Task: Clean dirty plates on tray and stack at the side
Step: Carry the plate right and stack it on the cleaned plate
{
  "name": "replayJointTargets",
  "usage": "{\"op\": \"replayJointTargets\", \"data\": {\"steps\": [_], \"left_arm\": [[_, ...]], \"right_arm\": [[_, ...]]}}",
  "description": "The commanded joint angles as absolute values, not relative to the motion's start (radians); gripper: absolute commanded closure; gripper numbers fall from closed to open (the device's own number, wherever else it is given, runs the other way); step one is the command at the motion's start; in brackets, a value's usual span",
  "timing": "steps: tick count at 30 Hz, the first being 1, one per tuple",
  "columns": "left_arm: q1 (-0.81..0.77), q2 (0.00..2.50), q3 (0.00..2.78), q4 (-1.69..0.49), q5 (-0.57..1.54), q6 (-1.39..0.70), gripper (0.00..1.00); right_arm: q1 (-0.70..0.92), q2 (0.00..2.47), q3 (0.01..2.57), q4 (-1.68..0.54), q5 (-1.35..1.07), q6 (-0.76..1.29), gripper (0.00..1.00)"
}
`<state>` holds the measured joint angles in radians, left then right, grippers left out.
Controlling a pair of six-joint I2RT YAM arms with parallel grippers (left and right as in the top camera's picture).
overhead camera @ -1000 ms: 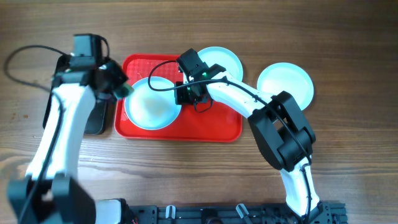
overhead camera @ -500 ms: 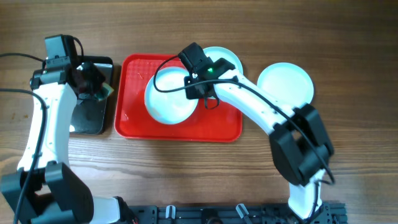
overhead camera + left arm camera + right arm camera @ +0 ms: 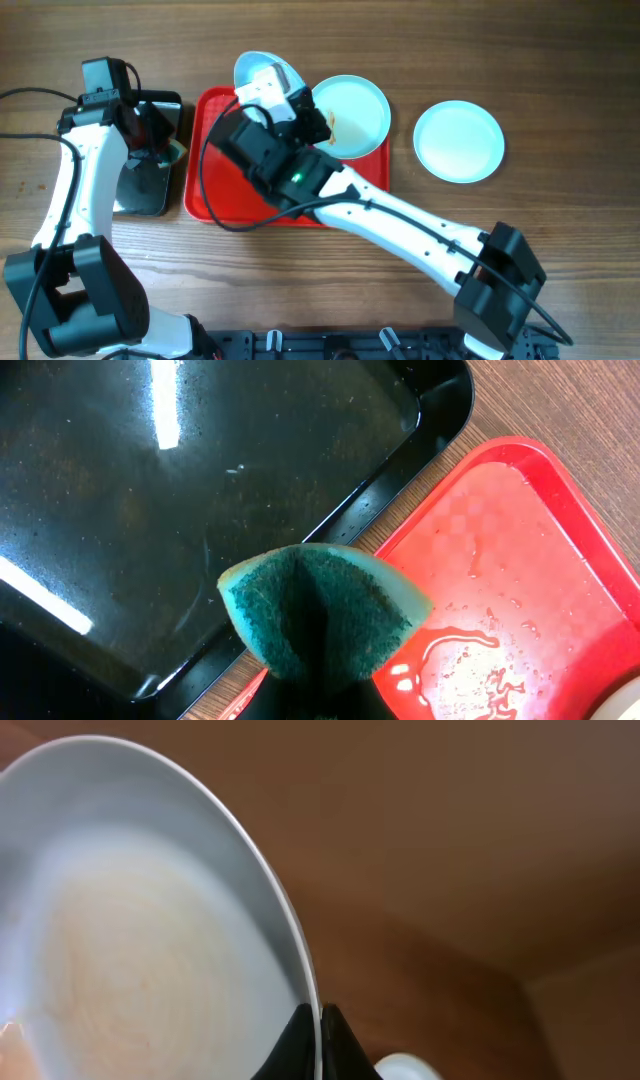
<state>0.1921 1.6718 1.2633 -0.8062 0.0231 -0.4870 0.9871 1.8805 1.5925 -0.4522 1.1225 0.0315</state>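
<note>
The third plate (image 3: 459,141) lies clear of the tray, so the robot will swing its right gripper to the right in the overhead view and down over that plate to let go.
My right gripper (image 3: 318,1012) is shut on the rim of one plate (image 3: 130,940), holding it lifted and tipped on edge. In the overhead view that plate (image 3: 260,72) is above the far edge of the red tray (image 3: 205,185). A second plate (image 3: 350,112) with small brown smears lies at the tray's far right corner. A third plate (image 3: 459,140) lies on the table to the right of the tray. My left gripper (image 3: 160,138) is shut on a green sponge (image 3: 320,610) over the gap between the black tray and the red tray (image 3: 500,550).
A glossy black tray (image 3: 140,185) lies left of the red tray and shows wet in the left wrist view (image 3: 200,480). Water drops lie on the red tray's floor. My right arm (image 3: 400,225) crosses the red tray from the near right.
The right gripper has lifted the plate off the tray and tipped it up toward the far edge. The left arm carried the sponge left to the black tray, then held still.
</note>
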Motion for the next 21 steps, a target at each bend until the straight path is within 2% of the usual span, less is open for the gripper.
{"op": "replayJointTargets", "data": {"steps": [1, 6, 10, 15, 21], "left_arm": [[0.196, 1.677, 1.264, -0.801, 0.009, -0.472, 0.96], [0.196, 1.677, 1.264, -0.801, 0.009, -0.472, 0.96], [0.196, 1.677, 1.264, -0.801, 0.009, -0.472, 0.96], [0.196, 1.677, 1.264, -0.801, 0.01, -0.472, 0.96], [0.196, 1.677, 1.264, -0.801, 0.01, -0.472, 0.96]], "right_arm": [[0.999, 1.859, 1.61, -0.389, 1.297, -0.12, 0.96], [1.026, 1.859, 1.61, -0.321, 1.361, -0.191, 0.96], [1.028, 1.859, 1.61, -0.342, 1.331, -0.141, 0.96], [1.012, 1.855, 1.61, -0.486, 1.107, -0.056, 0.96], [0.916, 1.796, 1.61, -0.707, 0.651, 0.18, 0.96]]}}
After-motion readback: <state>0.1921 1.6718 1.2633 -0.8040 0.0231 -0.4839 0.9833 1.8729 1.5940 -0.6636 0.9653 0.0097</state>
